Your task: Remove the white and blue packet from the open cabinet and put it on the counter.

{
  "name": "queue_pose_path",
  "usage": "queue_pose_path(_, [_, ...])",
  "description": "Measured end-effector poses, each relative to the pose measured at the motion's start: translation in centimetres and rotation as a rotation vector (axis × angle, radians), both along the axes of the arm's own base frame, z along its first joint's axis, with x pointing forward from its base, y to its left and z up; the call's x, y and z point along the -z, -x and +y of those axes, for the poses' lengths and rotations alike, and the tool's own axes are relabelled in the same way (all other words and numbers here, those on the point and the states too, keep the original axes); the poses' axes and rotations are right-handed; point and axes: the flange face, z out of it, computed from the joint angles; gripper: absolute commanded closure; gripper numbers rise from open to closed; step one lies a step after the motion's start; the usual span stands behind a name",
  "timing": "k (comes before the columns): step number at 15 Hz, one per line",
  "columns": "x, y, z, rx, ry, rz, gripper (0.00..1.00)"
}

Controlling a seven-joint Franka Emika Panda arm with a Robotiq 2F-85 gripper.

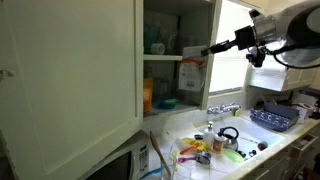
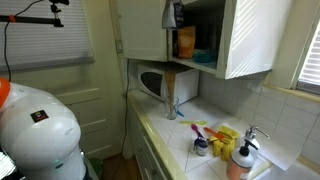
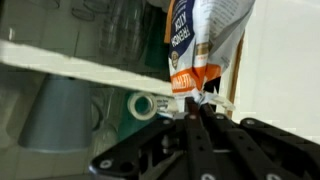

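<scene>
I will lower the packet from the open cabinet and release it on the free counter (image 1: 187, 168) beside the glass jar.
My gripper (image 3: 195, 108) is shut on the upper edge of the white and blue packet (image 3: 205, 40), which has an orange patch on its front. In an exterior view the gripper (image 1: 208, 49) reaches in from the right and holds the packet (image 1: 192, 73) at the open cabinet's (image 1: 70, 70) front, around the middle shelf. In an exterior view the gripper (image 2: 172, 12) is at the cabinet's (image 2: 250, 40) opening, and the packet can be made out there. The counter (image 1: 200, 133) lies below, strewn with small items.
An orange box (image 1: 148, 95) and a teal bowl (image 1: 166, 102) sit on the lower shelf. A grey cup (image 3: 60, 110) and a tape roll (image 3: 143, 105) show behind the shelf edge. A microwave (image 2: 160, 80) stands under the cabinet. A tap (image 2: 250, 133) stands by the sink.
</scene>
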Motion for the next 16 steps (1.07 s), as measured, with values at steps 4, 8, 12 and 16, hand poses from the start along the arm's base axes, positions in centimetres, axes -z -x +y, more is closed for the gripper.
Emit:
queue_pose_path(4, [10.1,-0.1,0.1,0.077,-0.009,0.089,0.98])
queue_pose_path(8, [18.7,-0.5,-0.8,0.146,-0.057,0.222,0.94])
queue_pose_path(12, [18.4,-1.9,-1.3,0.168,-0.071,0.237,0.94])
queue_pose_path(16, [18.4,-1.9,-1.3,0.168,-0.071,0.237,0.98])
